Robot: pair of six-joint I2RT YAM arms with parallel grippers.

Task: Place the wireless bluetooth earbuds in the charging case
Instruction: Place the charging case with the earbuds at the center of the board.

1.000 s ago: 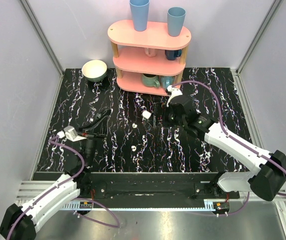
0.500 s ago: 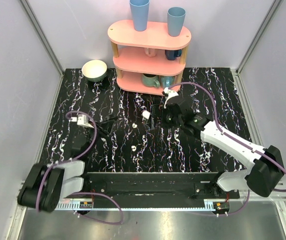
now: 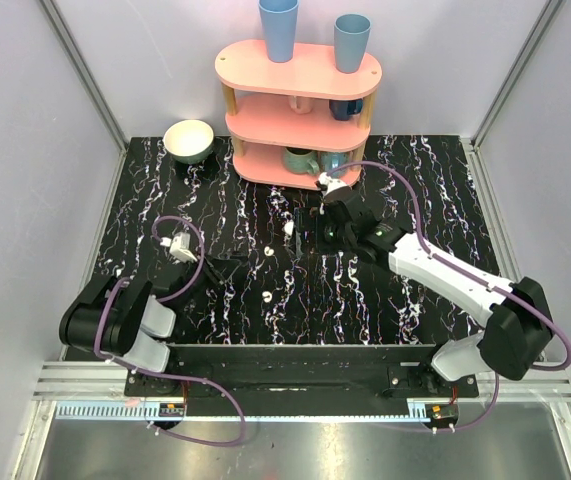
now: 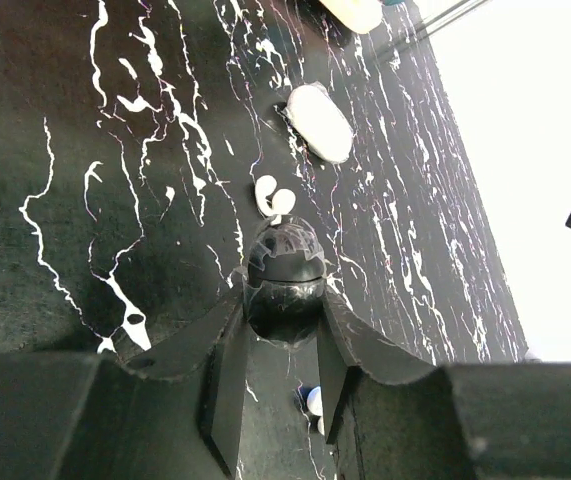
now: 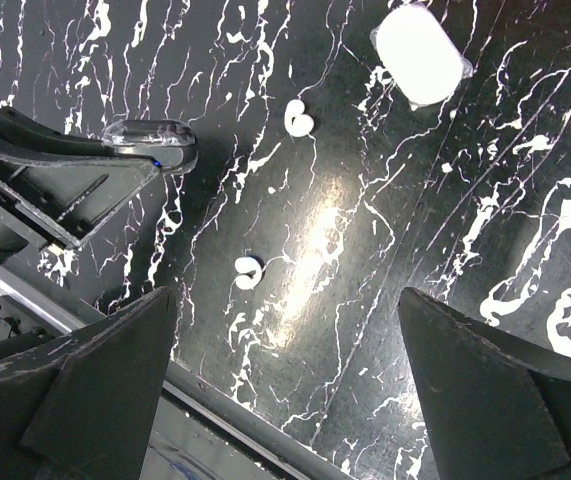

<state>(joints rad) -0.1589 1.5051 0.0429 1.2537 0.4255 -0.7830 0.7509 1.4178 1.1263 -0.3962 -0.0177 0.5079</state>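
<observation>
My left gripper holds the dark rounded shape and next needs to lower it onto the patch of bare tabletop beside the earbuds and release it there, because that patch is empty.
The white oval charging case (image 3: 290, 228) lies closed on the black marbled table; it also shows in the left wrist view (image 4: 320, 122) and the right wrist view (image 5: 423, 55). One earbud (image 3: 267, 253) lies just near of it (image 4: 273, 198) (image 5: 299, 120). The other earbud (image 3: 266, 297) lies nearer the front (image 5: 248, 272) and shows through the gap of my left fingers (image 4: 312, 400). My left gripper (image 3: 227, 268) (image 4: 283, 300) is low, left of the earbuds, fingers a narrow gap apart, with an unidentified dark rounded shape at their tips. My right gripper (image 3: 327, 232) (image 5: 285, 400) hovers wide open and empty, right of the case.
A pink three-tier shelf (image 3: 300, 70) stands at the back with two blue cups (image 3: 278, 28) on top and mugs on the lower tiers. A pale bowl (image 3: 188, 140) sits at the back left. Grey walls enclose the table.
My left arm has folded back and its gripper has swung right, toward the earbuds. My right gripper has shifted slightly left and back, closer to the case. Case and earbuds have not moved.
</observation>
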